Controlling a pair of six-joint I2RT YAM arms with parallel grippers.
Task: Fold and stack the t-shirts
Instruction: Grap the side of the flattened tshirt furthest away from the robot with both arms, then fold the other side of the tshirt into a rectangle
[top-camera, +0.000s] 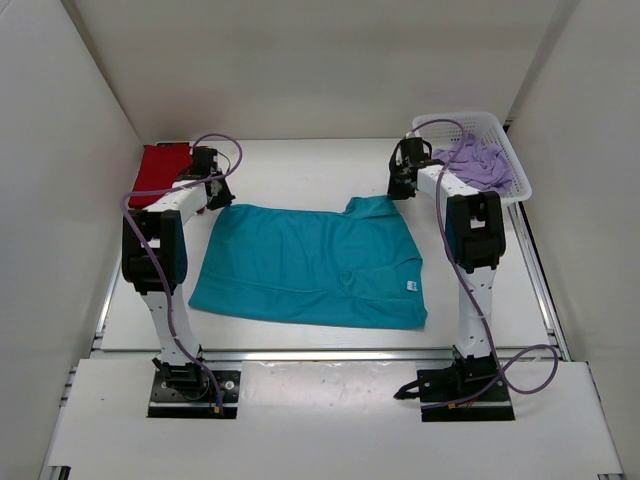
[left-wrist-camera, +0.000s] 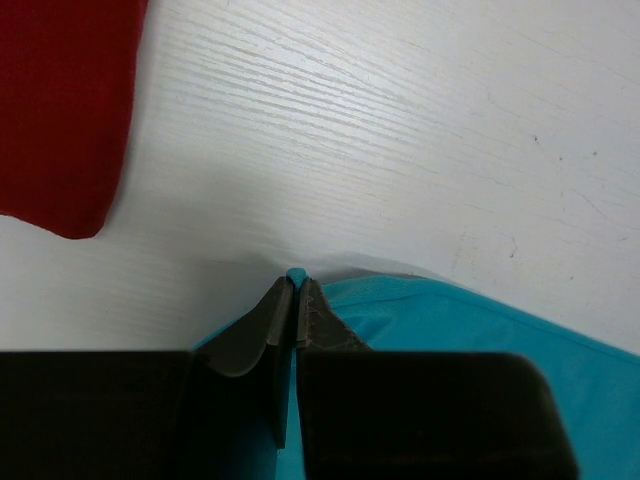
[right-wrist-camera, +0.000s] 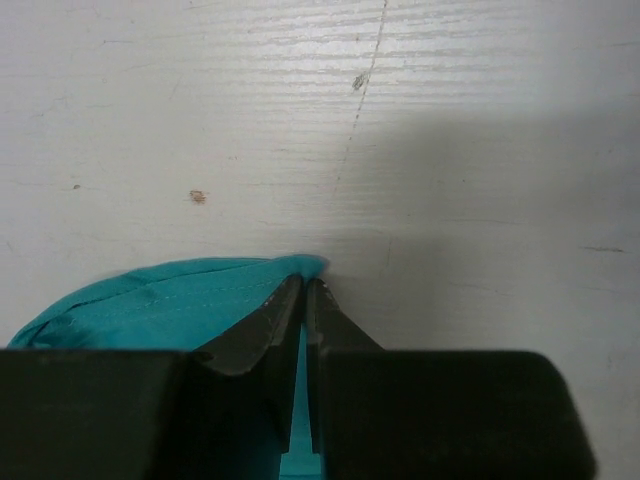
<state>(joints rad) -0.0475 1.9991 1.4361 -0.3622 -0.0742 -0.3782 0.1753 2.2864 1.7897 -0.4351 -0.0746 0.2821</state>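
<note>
I should next bring the t-shirt's pinched corner back over the middle of the t-shirt with my left gripper and let go.
The teal-blue t-shirt lies spread flat in the middle of the table, its white tag near the front right corner. My left gripper is shut on its far left corner; the wrist view shows teal cloth pinched between the fingers. My right gripper is shut on its far right corner. The red t-shirt lies folded at the far left and also shows in the left wrist view. The lavender t-shirt lies crumpled in the basket.
A white lattice basket stands at the far right corner. White walls close in the table on the left, back and right. Purple cables loop over both arms.
</note>
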